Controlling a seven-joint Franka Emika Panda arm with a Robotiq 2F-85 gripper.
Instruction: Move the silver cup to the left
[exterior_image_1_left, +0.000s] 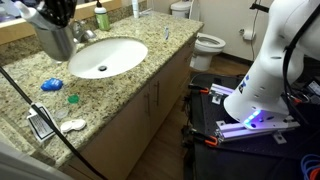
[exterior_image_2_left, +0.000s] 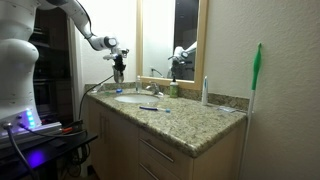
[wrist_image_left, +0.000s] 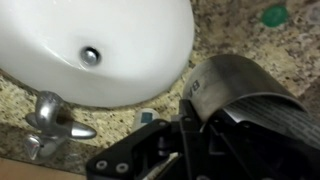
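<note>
Next, my gripper carries the silver cup (exterior_image_1_left: 55, 42) outward and down onto the open counter beyond the blue items to release it. That spot lies below my gripper and outward.
The silver cup (exterior_image_1_left: 55, 42) is a dull grey metal tumbler. My gripper (exterior_image_1_left: 56, 18) is shut on it and holds it up, clear of the granite counter (exterior_image_1_left: 120, 95), by the faucet (exterior_image_1_left: 84, 33) at the back of the sink (exterior_image_1_left: 105, 57). In an exterior view the gripper (exterior_image_2_left: 118, 62) hangs over the counter's far end with the cup (exterior_image_2_left: 119, 73) under it. In the wrist view the cup (wrist_image_left: 245, 88) fills the lower right between my jaws (wrist_image_left: 195, 120), above the counter beside the white basin (wrist_image_left: 100, 40).
A green bottle (exterior_image_1_left: 101, 17) stands behind the sink by the mirror, also seen in an exterior view (exterior_image_2_left: 174, 90). Blue items (exterior_image_1_left: 51, 86), a teal cap (exterior_image_1_left: 72, 98) and a white object (exterior_image_1_left: 72, 125) lie on the counter. A toilet (exterior_image_1_left: 205, 42) stands beyond.
</note>
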